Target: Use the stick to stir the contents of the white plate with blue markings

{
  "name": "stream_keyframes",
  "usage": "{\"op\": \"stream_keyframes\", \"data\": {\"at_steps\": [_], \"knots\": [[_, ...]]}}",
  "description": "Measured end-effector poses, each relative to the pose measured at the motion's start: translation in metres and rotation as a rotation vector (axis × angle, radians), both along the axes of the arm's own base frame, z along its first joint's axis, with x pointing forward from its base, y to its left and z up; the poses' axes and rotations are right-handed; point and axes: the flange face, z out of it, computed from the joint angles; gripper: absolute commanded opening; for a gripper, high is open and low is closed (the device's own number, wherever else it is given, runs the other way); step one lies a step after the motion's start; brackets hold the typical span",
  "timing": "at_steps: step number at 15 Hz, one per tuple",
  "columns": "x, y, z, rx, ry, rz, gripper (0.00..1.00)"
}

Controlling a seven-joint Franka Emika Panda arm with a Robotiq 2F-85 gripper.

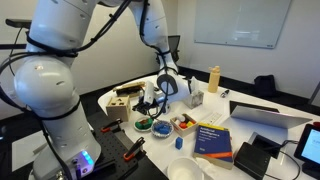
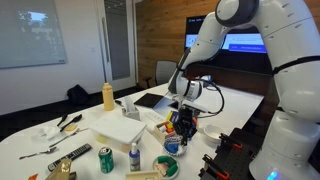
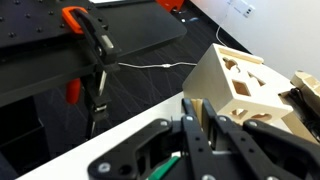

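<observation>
The gripper will next turn and move down over the dish with green contents, which is below it toward the wooden shape-sorter box, and let go of the stick (image 3: 198, 116) inside the dish.
My gripper (image 3: 197, 102) is shut on a thin light wooden stick (image 3: 198, 116) that stands between its two black fingers. In both exterior views the gripper (image 1: 164, 87) (image 2: 185, 104) hangs above a group of small dishes near the table edge. The white plate with blue markings (image 1: 161, 128) (image 2: 172, 143) sits just below and slightly in front of the gripper. The stick's lower end is too small to see in the exterior views. I cannot tell if it touches the plate.
A small wooden tray with orange and red pieces (image 1: 183, 122) and a dish with green contents (image 1: 143, 125) flank the plate. A wooden shape-sorter box (image 3: 240, 85) (image 1: 122, 105), yellow bottle (image 1: 213, 78), blue book (image 1: 212, 140), laptop (image 1: 268, 115) and orange-handled clamps (image 3: 85, 40) surround them.
</observation>
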Motion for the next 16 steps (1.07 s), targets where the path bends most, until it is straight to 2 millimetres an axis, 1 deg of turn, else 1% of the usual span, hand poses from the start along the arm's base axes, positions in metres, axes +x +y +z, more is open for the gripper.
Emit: {"op": "stream_keyframes", "data": {"at_steps": [3, 5, 6, 8, 11, 13, 16], "knots": [[0.015, 0.029, 0.025, -0.024, -0.034, 0.094, 0.03], [0.022, 0.049, 0.031, -0.035, -0.043, 0.154, 0.03], [0.024, 0.059, 0.029, -0.040, -0.037, 0.182, 0.03], [0.026, 0.077, 0.016, -0.064, -0.027, 0.232, 0.03], [0.029, 0.098, -0.017, -0.144, -0.041, 0.310, 0.03], [0.034, 0.107, -0.036, -0.228, -0.058, 0.361, 0.03], [0.046, 0.116, -0.053, -0.329, -0.091, 0.422, 0.03]]}}
